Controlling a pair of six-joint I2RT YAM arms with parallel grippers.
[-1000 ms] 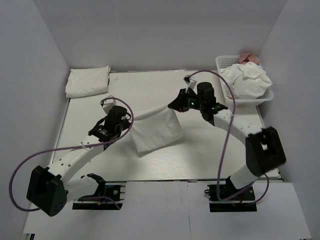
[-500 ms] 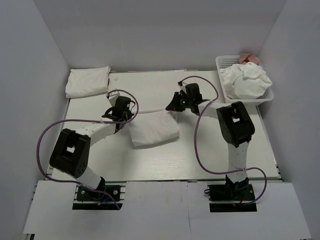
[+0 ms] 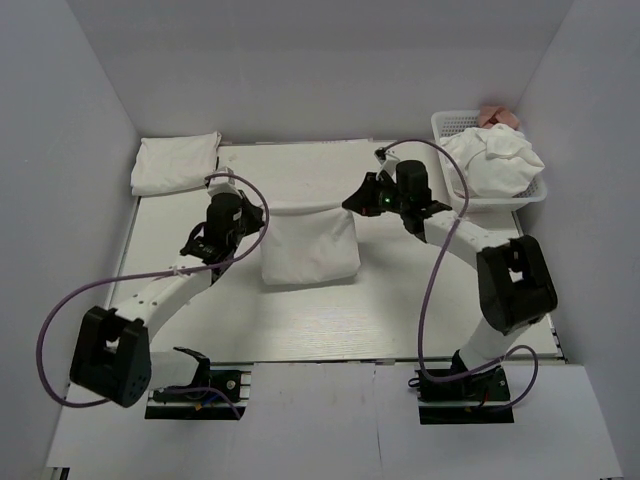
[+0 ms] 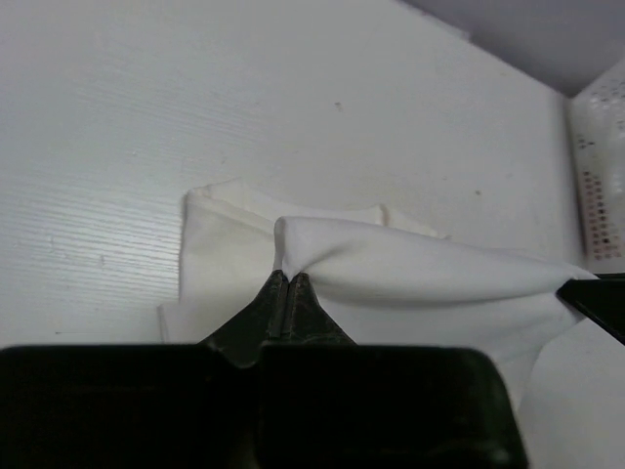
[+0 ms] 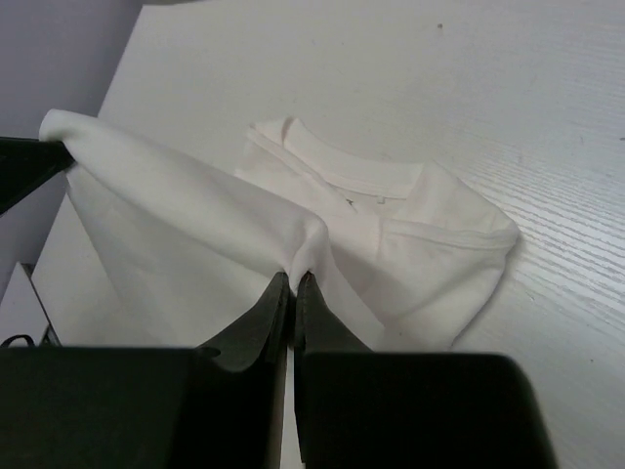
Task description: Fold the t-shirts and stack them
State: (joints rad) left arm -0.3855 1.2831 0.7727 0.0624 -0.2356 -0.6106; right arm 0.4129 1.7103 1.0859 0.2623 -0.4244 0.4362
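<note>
The right gripper will next go down with its corner onto the t-shirt's shoulder (image 5: 432, 217) beside the collar and let go of it.
A white t-shirt (image 3: 309, 246) hangs between my two grippers over the middle of the table, its lower part resting on the table. My left gripper (image 3: 258, 207) is shut on its left top corner, and the pinch shows in the left wrist view (image 4: 285, 275). My right gripper (image 3: 352, 205) is shut on its right top corner, and the pinch shows in the right wrist view (image 5: 294, 275). The shirt's collar (image 5: 342, 176) lies on the table below the held fold. A folded white t-shirt (image 3: 176, 163) lies at the back left. More crumpled white shirts (image 3: 498, 163) fill the basket.
A white plastic basket (image 3: 538, 192) stands at the back right, with a pinkish thing (image 3: 500, 116) behind the shirts. Grey walls close in the table on the left, back and right. The arms' purple cables loop beside each arm.
Both grippers have carried the shirt's held edge toward the back and straightened it. The cloth now hangs squarer, and the arms have changed pose.
</note>
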